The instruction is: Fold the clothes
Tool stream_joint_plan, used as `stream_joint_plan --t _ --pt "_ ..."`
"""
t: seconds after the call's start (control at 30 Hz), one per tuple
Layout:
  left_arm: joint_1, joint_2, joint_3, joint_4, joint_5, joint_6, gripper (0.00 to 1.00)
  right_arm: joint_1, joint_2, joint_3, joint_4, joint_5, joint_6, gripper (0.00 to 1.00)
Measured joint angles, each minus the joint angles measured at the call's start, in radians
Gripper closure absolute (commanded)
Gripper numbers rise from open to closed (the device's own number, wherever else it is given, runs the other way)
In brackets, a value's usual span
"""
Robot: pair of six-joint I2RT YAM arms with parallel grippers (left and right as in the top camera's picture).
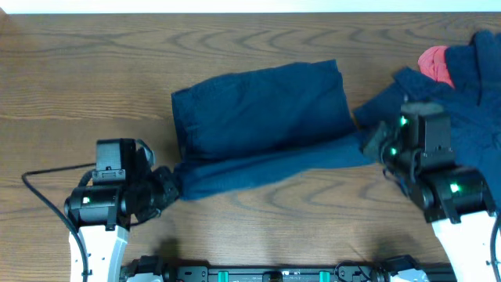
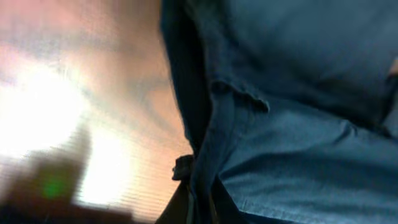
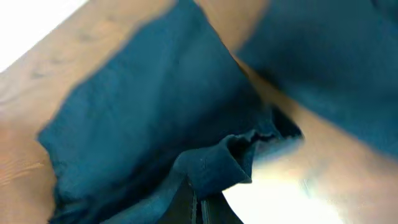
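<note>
My left gripper will next move outward over the shorts' far corner on the gripper's side (image 1: 180,95) and release the shorts, their near edge raised and far half flat.
The navy shorts (image 1: 262,125) lie spread across the middle of the wooden table, the near edge pulled into a raised strip between my two grippers. My left gripper (image 1: 168,188) is shut on the shorts' near-left corner; the left wrist view shows the fabric (image 2: 292,149) pinched between the fingers (image 2: 196,208). My right gripper (image 1: 374,145) is shut on the near-right corner; the right wrist view shows a fold of the cloth (image 3: 214,165) held at the fingertips (image 3: 200,208). A pile of more navy clothes (image 1: 470,86) with a pink-red piece (image 1: 434,64) lies at the far right.
The wooden table (image 1: 94,70) extends to the left and back. The right arm body (image 1: 450,192) overlaps the pile's near part. A black cable (image 1: 39,188) loops by the left arm. The table's back edge runs along the top.
</note>
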Motion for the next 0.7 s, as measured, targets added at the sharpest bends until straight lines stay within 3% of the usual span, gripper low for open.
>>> stream_joint_plan --t 0.33,0.7 --pt "-0.008 0.1 0.001 0.375 -0.121 -0.05 0.94 0.001 0.274 0.03 0.347 -0.009 -0.144 0.99" --pt "-0.014 0.424 0.006 0.8 -0.194 -0.061 0.93 0.004 0.488 0.03 0.645 -0.002 -0.198 0.99"
